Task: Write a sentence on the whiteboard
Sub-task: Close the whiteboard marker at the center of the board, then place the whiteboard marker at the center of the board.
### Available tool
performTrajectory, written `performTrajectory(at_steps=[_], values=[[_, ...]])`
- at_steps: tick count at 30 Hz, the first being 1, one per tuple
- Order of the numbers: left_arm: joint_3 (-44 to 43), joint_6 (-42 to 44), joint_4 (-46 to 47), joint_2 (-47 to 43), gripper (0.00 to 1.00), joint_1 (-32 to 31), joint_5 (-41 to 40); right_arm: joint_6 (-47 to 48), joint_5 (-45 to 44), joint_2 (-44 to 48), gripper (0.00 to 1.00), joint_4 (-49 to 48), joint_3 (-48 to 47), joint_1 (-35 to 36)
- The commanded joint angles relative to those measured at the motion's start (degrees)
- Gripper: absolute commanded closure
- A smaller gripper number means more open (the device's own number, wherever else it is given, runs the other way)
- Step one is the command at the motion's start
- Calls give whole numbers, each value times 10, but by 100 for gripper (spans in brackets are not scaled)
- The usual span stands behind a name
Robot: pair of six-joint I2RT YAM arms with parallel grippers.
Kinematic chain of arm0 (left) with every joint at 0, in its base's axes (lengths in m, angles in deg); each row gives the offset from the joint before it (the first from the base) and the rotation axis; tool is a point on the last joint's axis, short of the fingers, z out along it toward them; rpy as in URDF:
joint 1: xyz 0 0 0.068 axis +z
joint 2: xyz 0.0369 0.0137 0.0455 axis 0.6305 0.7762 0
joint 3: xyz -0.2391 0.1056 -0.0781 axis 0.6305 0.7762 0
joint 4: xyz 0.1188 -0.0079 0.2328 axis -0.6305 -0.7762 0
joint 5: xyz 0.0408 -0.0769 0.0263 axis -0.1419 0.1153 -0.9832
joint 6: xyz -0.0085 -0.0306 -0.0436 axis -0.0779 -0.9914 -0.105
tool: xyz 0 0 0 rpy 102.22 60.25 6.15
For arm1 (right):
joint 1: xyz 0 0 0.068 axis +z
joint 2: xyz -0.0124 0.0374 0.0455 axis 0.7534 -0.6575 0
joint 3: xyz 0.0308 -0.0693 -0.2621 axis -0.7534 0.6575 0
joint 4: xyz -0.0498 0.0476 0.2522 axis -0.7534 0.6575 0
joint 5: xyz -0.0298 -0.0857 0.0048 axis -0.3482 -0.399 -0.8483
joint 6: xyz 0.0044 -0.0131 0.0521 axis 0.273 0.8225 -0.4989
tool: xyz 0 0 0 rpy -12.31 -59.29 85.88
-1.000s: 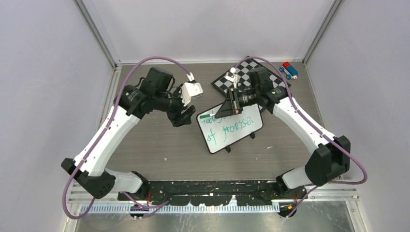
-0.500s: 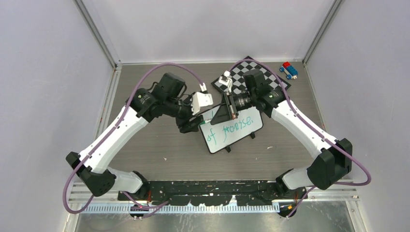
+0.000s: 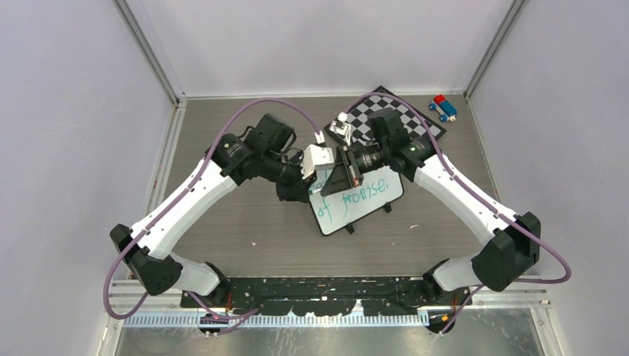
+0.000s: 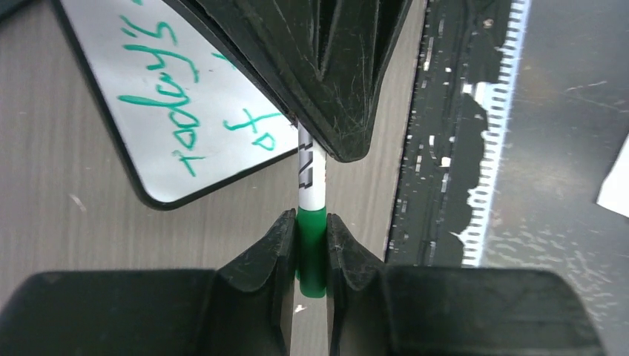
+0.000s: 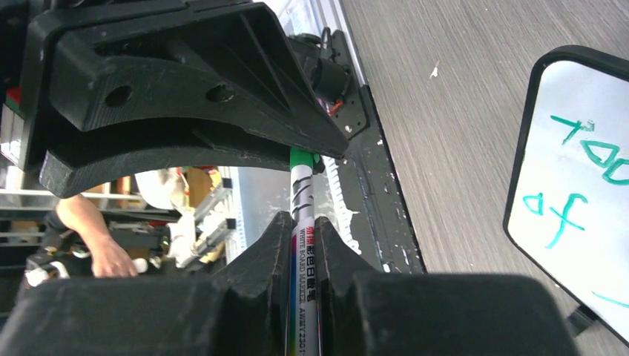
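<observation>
My left gripper carries the marker (image 5: 303,194) down and to the left in the top view next and releases it on the tabletop clear of the whiteboard.
The whiteboard (image 3: 363,210) lies tilted mid-table, with the green sentence (image 3: 354,194) on it, partly hidden by the grippers. It reads "today's" and "of" in the left wrist view (image 4: 178,96). My two grippers meet above the board's left corner. My right gripper (image 3: 343,172) is shut on the white barrel of a whiteboard marker (image 5: 303,194). My left gripper (image 3: 310,182) is shut on that marker's green capped end (image 4: 311,252), facing the right gripper. The marker (image 4: 311,174) spans the gap between them. The board also shows in the right wrist view (image 5: 586,245).
A black-and-white chessboard (image 3: 404,113) lies at the back behind the right arm. A small red and blue toy (image 3: 443,107) sits in the far right corner. The black base rail (image 3: 319,288) runs along the near edge.
My left arm has swung right to the right gripper and now grips the marker's green end. My right gripper has shifted slightly left with the marker.
</observation>
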Motion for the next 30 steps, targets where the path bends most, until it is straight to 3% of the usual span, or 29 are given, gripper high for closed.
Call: performTrajectory(at_steps=[1, 6, 9, 10, 16, 20, 26, 30], values=[[-34, -52, 52, 12, 99, 6, 122, 86, -28, 5, 100, 65, -39, 38], [-29, -112, 80, 13, 100, 41, 192, 107, -47, 18, 100, 80, -48, 47], [-15, -121, 85, -1, 100, 58, 194, 111, -64, 27, 100, 83, -49, 42], [-10, -117, 84, -7, 100, 63, 191, 111, -69, 29, 96, 82, -50, 36], [32, -115, 64, -43, 100, 105, 199, 87, -62, 40, 52, 74, -68, -54], [58, -124, 59, -57, 100, 149, 197, 75, -56, 61, 28, 66, -70, -139], [54, -148, 46, -39, 100, 284, 149, 85, -53, 87, 22, 74, -40, -263], [77, -111, 42, -34, 99, 382, 97, 102, -18, 94, 22, 85, -2, -366]])
